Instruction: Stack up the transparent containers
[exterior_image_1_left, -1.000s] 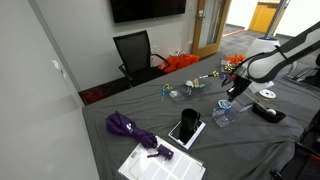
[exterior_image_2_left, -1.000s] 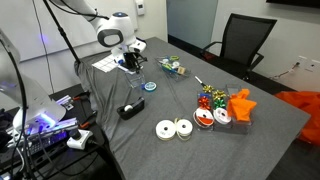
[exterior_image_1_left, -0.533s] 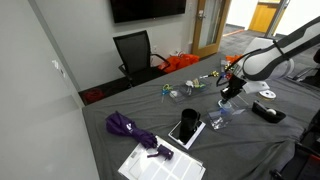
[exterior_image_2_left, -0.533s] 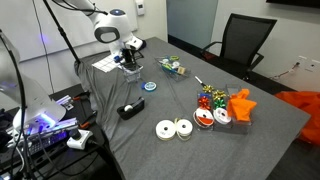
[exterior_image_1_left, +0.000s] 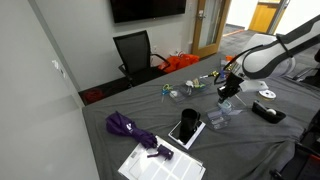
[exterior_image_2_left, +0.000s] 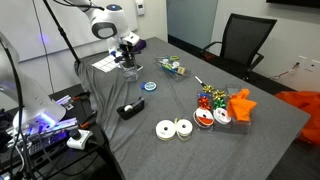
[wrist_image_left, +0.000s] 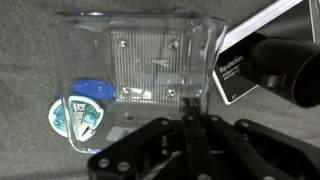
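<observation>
I will lower the low-hanging transparent container over the grey table beside the blue disc and release it.
In the wrist view a transparent container, square with a ribbed floor, fills the upper middle. My gripper is shut on its near wall. I cannot tell whether another tub lies beneath it. In both exterior views the gripper holds the clear tub low over the grey table, beside the black and white package.
A blue round disc lies beside the tub. White discs, a black tape dispenser, orange items, a purple umbrella and papers lie on the table. Office chair stands behind.
The gripper has moved with the tub across the table toward the black and white package and risen slightly; most of the motion came in the first half second.
</observation>
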